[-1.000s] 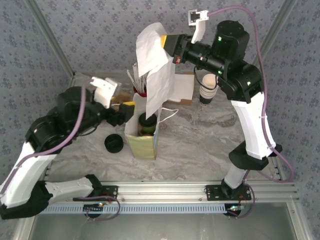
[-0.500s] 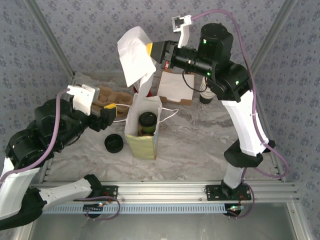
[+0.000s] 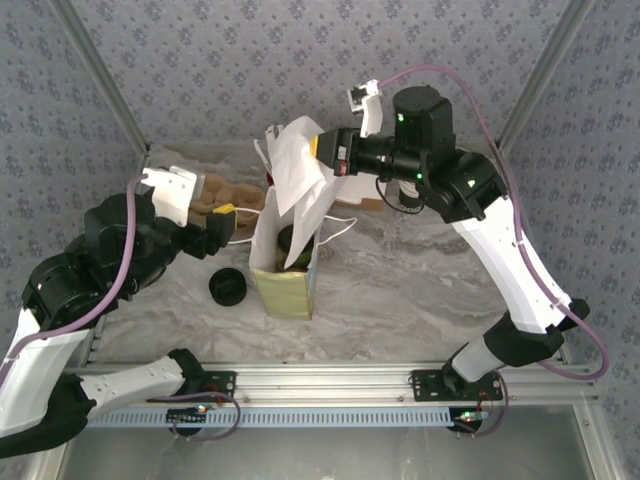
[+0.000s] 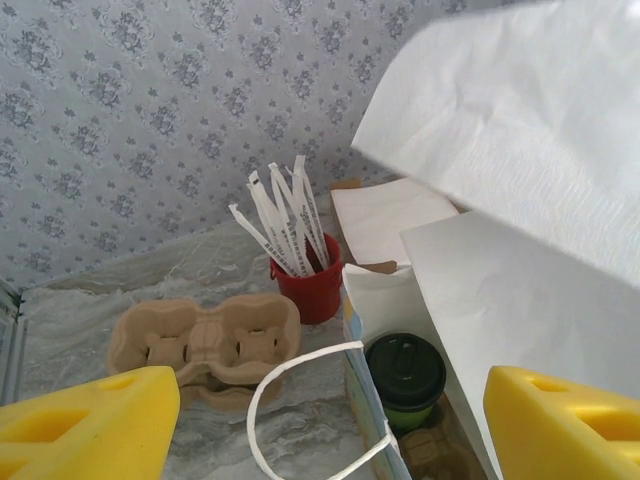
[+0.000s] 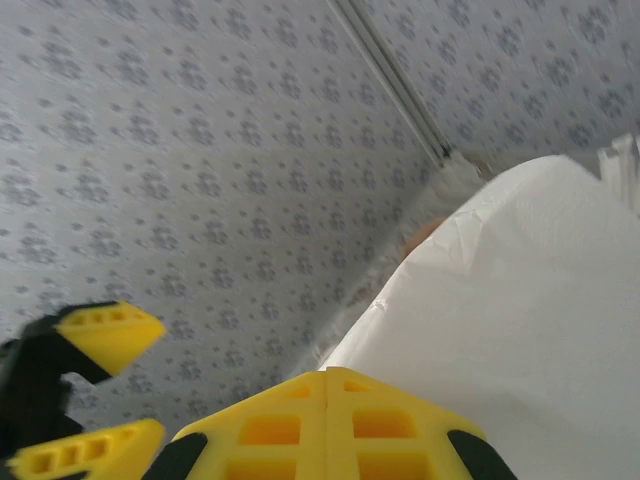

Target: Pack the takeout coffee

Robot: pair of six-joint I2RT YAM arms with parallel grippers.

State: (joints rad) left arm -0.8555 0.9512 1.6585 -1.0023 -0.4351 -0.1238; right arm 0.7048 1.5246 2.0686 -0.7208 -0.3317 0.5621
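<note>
The napkin already hangs over the paper bag's opening (image 3: 288,235), so next my right gripper should lower and come back over that opening to release the napkin.
The takeout coffee (image 4: 405,372), olive-green with a black lid, stands inside the open paper bag (image 3: 283,285), next to a cardboard insert. It also shows as a dark lid in the bag's mouth (image 3: 289,243). My right gripper (image 3: 321,149) is shut on a white napkin (image 3: 299,178) that hangs over the bag's opening. In the right wrist view its yellow fingers (image 5: 325,385) press together with the napkin (image 5: 520,330) spreading away from them. My left gripper (image 3: 224,224) stands open just left of the bag, nothing between its fingers (image 4: 85,425).
A loose black lid (image 3: 228,288) lies left of the bag. A cardboard cup carrier (image 4: 205,345) and a red cup of stir sticks (image 4: 305,285) sit behind it. A stack of napkins (image 4: 390,215) lies at the back. The bag's white handle (image 4: 262,400) loops outward.
The right gripper has come down and left with the napkin, which now drapes over the bag's mouth. The left arm has shifted slightly and stays open beside the bag.
</note>
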